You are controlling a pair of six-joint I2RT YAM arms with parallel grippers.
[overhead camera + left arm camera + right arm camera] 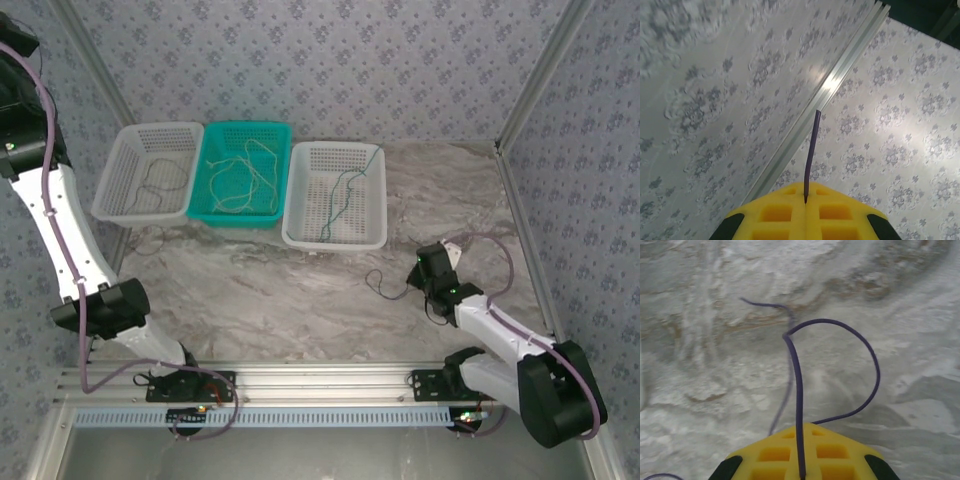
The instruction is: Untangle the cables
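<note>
My left gripper will next move the end of the dark purple cable it holds down from the patterned wall, over the white basket holding the dark grey cable (156, 172), to release it.
Near the table's right side my right gripper (432, 270) (801, 429) is shut on a dark purple cable (799, 385). That cable curls into a loop (385, 287) on the marble in front of the jaws. High against the patterned wall, my left gripper (805, 189) is shut on a short dark purple cable end (811, 147) that sticks straight out. More cables lie in baskets: a dark grey one (152, 178) in the left white basket, a cream one (245, 170) in the teal basket, a green one (340, 195) in the right white basket.
Three baskets stand in a row at the back: white (120, 165), teal (205, 190), white (370, 235). The left arm (60, 225) rises along the left wall. Aluminium frame posts (535, 80) edge the walls. Open marble (270, 290) lies between the arms.
</note>
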